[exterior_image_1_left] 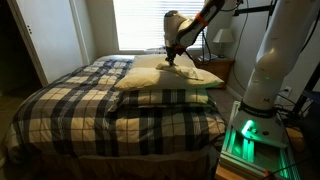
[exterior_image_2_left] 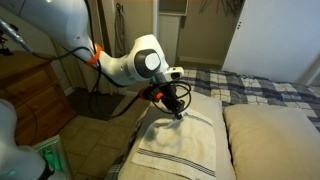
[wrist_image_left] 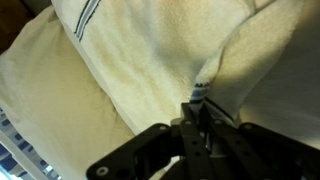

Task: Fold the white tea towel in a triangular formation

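The towel's striped end still lies flat, so my gripper will next move diagonally across the towel (exterior_image_2_left: pixel 180 142) to the towel's striped end (exterior_image_2_left: pixel 207 170) beside the second pillow and let go of the towel's corner there.
The white tea towel (exterior_image_2_left: pixel 180 142) is an off-white cloth with dark stripes, lying on top of a cream pillow (exterior_image_2_left: pixel 150 165). In the wrist view the towel (wrist_image_left: pixel 150 50) fills most of the frame, with one fold lifted. My gripper (wrist_image_left: pixel 198 110) is shut on a striped corner of the towel and holds it a little above the rest of the cloth. In both exterior views the gripper (exterior_image_2_left: pixel 178 113) (exterior_image_1_left: pixel 170 60) hangs just over the towel (exterior_image_1_left: pixel 165 74), which lies on the pillows.
The plaid bedspread (exterior_image_1_left: pixel 90 100) covers the bed. A second cream pillow (exterior_image_2_left: pixel 275 135) lies beside the first. A nightstand with a lamp (exterior_image_1_left: pixel 224 42) stands by the bed. The robot base (exterior_image_1_left: pixel 262 110) is at the bedside.
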`<state>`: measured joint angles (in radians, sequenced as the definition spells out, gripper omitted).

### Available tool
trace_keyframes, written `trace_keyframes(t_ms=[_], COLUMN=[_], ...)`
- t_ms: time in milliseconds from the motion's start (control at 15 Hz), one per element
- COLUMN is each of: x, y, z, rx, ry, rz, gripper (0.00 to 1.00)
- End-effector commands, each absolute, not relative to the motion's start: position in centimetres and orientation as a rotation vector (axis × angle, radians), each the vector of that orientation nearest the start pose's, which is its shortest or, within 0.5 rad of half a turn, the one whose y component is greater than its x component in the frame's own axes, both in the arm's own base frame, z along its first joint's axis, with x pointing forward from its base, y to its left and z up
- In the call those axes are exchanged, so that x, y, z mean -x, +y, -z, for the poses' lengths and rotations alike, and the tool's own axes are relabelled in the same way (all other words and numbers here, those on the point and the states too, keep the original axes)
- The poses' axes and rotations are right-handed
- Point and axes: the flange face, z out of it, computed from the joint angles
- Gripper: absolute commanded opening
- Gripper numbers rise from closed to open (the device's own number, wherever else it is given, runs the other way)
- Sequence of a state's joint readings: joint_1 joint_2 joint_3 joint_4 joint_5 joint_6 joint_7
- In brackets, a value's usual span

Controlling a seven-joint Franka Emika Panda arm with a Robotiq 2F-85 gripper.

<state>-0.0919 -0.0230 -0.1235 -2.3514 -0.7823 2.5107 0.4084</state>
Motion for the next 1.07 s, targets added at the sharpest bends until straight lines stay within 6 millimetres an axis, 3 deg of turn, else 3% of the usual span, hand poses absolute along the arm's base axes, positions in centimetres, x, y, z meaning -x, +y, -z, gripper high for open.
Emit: trace_keyframes(t_ms=[0, 67, 600, 800, 1000], x=[-50.5, -50.4, -47.7, -46.9, -46.4], y=[-10.5, -10.9, -19.7, -22.7, -24.3], z=[-35.7, -35.7, -35.4, -34.7, -33.5], rx=[3.606, 3.620, 3.745, 3.785, 3.792], ry=[0.038, 0.059, 0.353, 0.361, 0.318], rz=[0.403, 0.394, 0.282, 0.291, 0.320], gripper=[0.09, 0.02, 0.02, 0.02, 0.02])
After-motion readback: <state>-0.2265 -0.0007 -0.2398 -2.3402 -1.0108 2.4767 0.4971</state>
